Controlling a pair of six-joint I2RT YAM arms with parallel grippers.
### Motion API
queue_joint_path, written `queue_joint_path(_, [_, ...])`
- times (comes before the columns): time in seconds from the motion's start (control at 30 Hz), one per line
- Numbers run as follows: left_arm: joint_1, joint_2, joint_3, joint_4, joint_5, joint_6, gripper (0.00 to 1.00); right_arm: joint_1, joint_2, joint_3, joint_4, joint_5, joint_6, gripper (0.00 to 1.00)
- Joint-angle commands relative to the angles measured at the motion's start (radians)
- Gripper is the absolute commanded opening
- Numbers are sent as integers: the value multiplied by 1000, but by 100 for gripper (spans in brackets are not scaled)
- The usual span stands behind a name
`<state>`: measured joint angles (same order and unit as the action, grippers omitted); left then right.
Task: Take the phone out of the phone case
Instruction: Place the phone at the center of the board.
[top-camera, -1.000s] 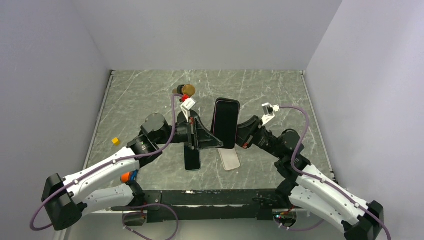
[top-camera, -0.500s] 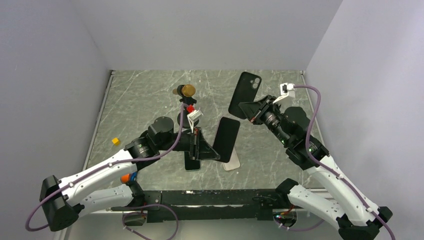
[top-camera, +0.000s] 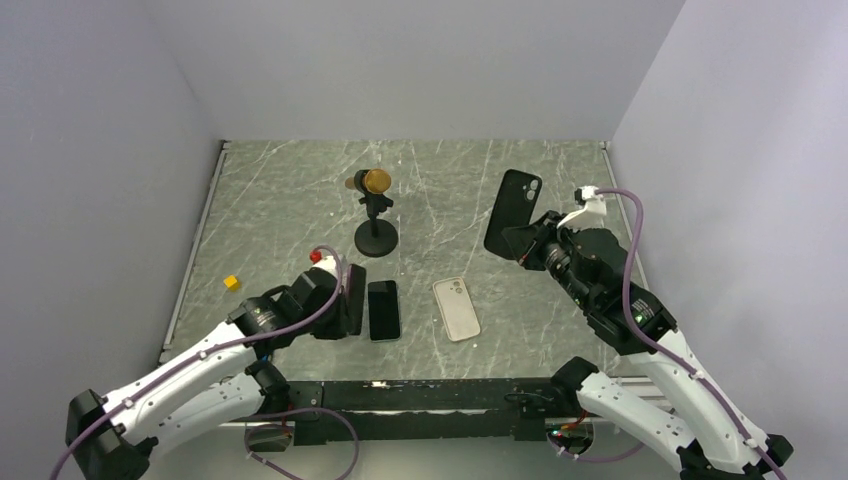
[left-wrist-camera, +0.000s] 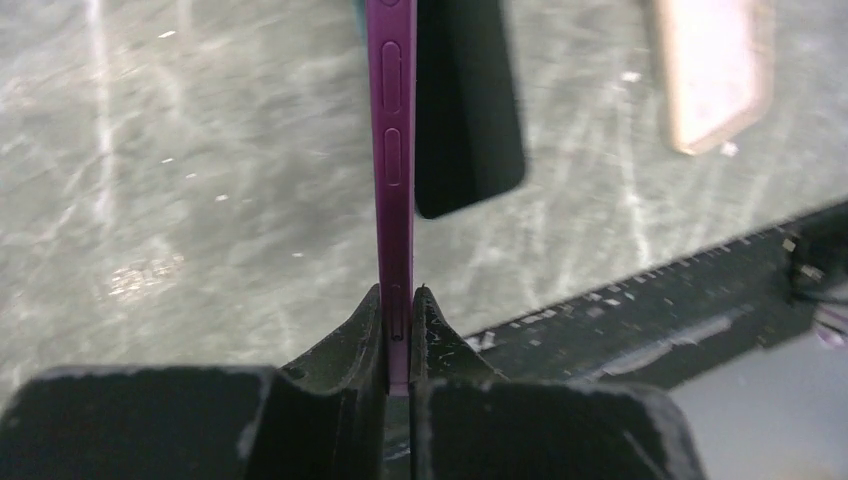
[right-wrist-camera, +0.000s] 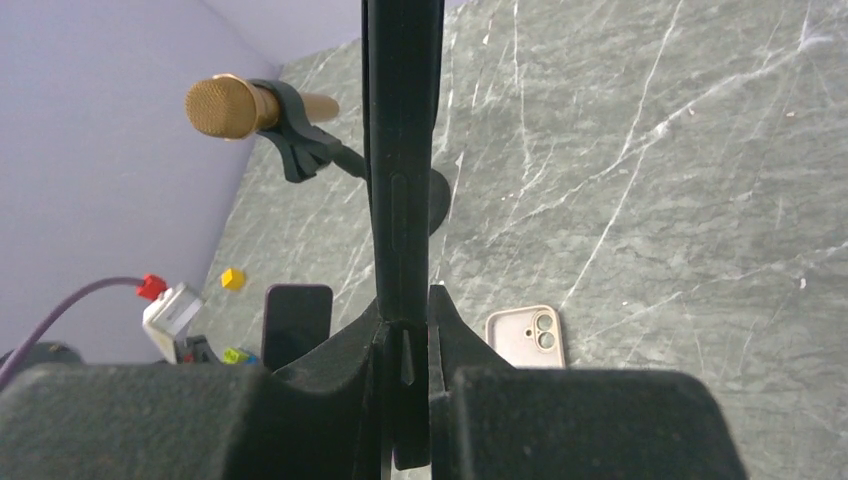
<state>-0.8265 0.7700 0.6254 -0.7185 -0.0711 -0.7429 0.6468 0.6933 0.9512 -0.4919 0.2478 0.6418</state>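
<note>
My left gripper will next lower the purple-edged phone (left-wrist-camera: 390, 150) onto the table (left-wrist-camera: 306, 142) beside the second dark phone and release it, as it is already out of the case.
My right gripper (top-camera: 530, 245) is shut on the black phone case (top-camera: 513, 212) and holds it upright in the air at the back right, its camera cut-out on top. In the right wrist view the case (right-wrist-camera: 400, 150) stands edge-on between my fingers (right-wrist-camera: 405, 320). My left gripper (top-camera: 352, 300) is shut on the purple-edged phone (left-wrist-camera: 390, 150), which stands edge-on between the jaws (left-wrist-camera: 400, 300). It is low over the table at the near left, apart from the case.
A second dark phone (top-camera: 384, 310) lies flat just right of my left gripper. A beige phone case (top-camera: 456, 308) lies beside it. A gold microphone on a black stand (top-camera: 375, 200) is at the centre back. A yellow cube (top-camera: 232, 283) is at the left.
The phone and the black case have come apart. My right gripper carried the case to the back right. My left gripper brought the phone down towards the near left.
</note>
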Motion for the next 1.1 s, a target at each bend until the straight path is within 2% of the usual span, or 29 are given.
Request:
queue_joint_path(0.0, [136,17,-62,80,49,37,0,-3,7,-21,13,-56,-21,0])
queue_joint_path(0.13, [236,23,-135,158,144,59,0,-4,4,-32,17,-76,-18,0])
queue_joint_path(0.27, [336,50,-204,269,304,87,0,-3,-1,-42,22,-86,-17,0])
queue_joint_path(0.33, [369,71,-219,305,377,99,0,-5,0,-46,23,-93,-18,0])
queue_joint_path(0.57, [437,117,-257,332,496,89,0,-5,2,-69,40,-127,-9,0])
queue_joint_path(0.73, [459,173,-235,278,534,73,0,-4,0,-80,44,-133,-8,0])
queue_joint_path(1.07, [460,239,-199,206,491,73,2,-4,-8,-92,41,-134,-10,0])
